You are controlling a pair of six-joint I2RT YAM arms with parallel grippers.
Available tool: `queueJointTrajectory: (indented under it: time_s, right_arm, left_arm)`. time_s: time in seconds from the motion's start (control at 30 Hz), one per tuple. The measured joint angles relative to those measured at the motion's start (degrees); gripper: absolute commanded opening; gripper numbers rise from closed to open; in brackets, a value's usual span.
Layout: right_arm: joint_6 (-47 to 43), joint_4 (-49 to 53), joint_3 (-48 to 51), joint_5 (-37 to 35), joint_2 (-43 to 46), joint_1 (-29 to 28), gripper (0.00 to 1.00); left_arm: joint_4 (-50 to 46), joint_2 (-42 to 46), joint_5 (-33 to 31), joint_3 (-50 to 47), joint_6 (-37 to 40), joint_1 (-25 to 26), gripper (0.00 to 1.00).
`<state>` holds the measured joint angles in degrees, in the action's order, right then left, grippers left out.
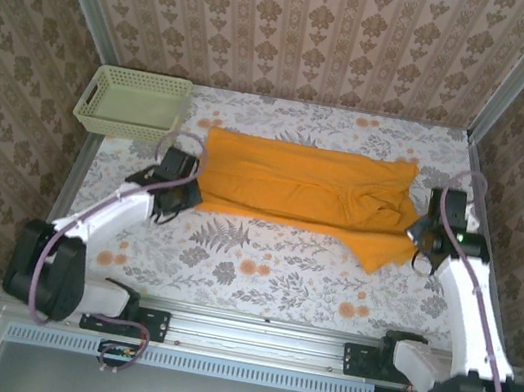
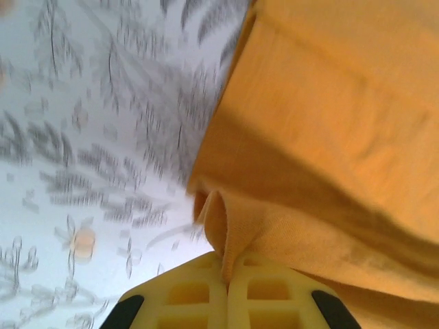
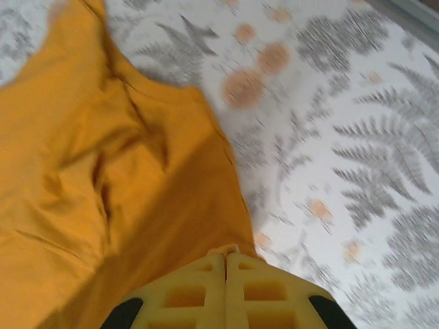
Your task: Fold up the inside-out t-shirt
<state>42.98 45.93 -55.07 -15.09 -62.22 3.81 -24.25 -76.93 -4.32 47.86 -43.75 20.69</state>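
Observation:
My left gripper carries the pinched fold outward onto the t-shirt's far part (image 1: 218, 153) (image 2: 278, 48), near the basket, and releases next. That part of the t-shirt lies flat and uncovered.
The inside-out t-shirt (image 1: 309, 189) lies as a wide plain-orange band across the far half of the table, one flap hanging toward the near right. My left gripper (image 1: 184, 193) is at its left near corner, shut on a pinched fold of the orange cloth (image 2: 226, 226). My right gripper (image 1: 425, 232) is at the shirt's right end, shut on the cloth's edge (image 3: 236, 248). The t-shirt (image 3: 103, 171) spreads to the left of the right jaws, wrinkled. No lettering shows on the visible face.
A pale green mesh basket (image 1: 134, 102) stands at the far left corner, just beyond the left gripper. The floral tablecloth (image 1: 278, 275) covers the table between shirt and arm bases. Patterned walls close in on three sides.

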Motion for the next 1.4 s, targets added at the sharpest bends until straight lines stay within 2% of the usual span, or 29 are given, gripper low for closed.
queueJointTrajectory:
  time_s: [0.27, 0.47, 0.63, 0.77, 0.83, 0.97, 1.03, 1.2, 1.4]
  right_arm:
    - [-2.21, -7.08, -15.78, 0.39, -19.91, -0.02, 0.00]
    - [-2.97, -8.63, -27.19, 0.50, -32.50, -0.35, 0.00]
    - [-4.00, -8.94, -33.40, 0.50, -40.52, -1.11, 0.00]
    - [-4.92, -8.90, -38.14, 0.57, -46.80, -1.86, 0.01]
    - [-5.35, -8.74, -40.81, 0.72, -49.75, -2.05, 0.07]
    - [-6.10, -7.52, -47.28, 0.81, -55.67, -2.45, 0.39]
    - [-6.91, -6.60, -50.34, 0.52, -58.12, -2.47, 0.49]
    - [-8.74, -5.20, -50.53, -0.20, -58.42, -2.60, 0.53]
    - [-11.41, -9.51, -33.73, 2.27, -46.53, -4.61, 0.55]
  left_arm:
    - [0.09, -16.70, -0.07, 17.55, 1.73, -3.02, 0.00]
    - [-2.01, -27.52, -0.46, 28.04, 2.62, -4.48, 0.00]
    - [-4.13, -32.76, -1.09, 33.70, 2.84, -5.01, 0.01]
    - [-5.75, -36.09, -1.14, 36.63, 2.84, -5.27, 0.06]
    - [-6.54, -37.73, -1.20, 37.79, 2.89, -5.46, 0.12]
    - [-7.93, -40.39, -1.57, 39.76, 3.19, -6.19, 0.30]
    - [-8.39, -40.76, -1.79, 40.22, 3.41, -6.56, 0.40]
    - [-9.81, -40.09, -3.48, 40.26, 4.39, -6.78, 0.45]
    - [-9.22, -30.73, -6.25, 34.62, 6.84, -3.15, 0.46]
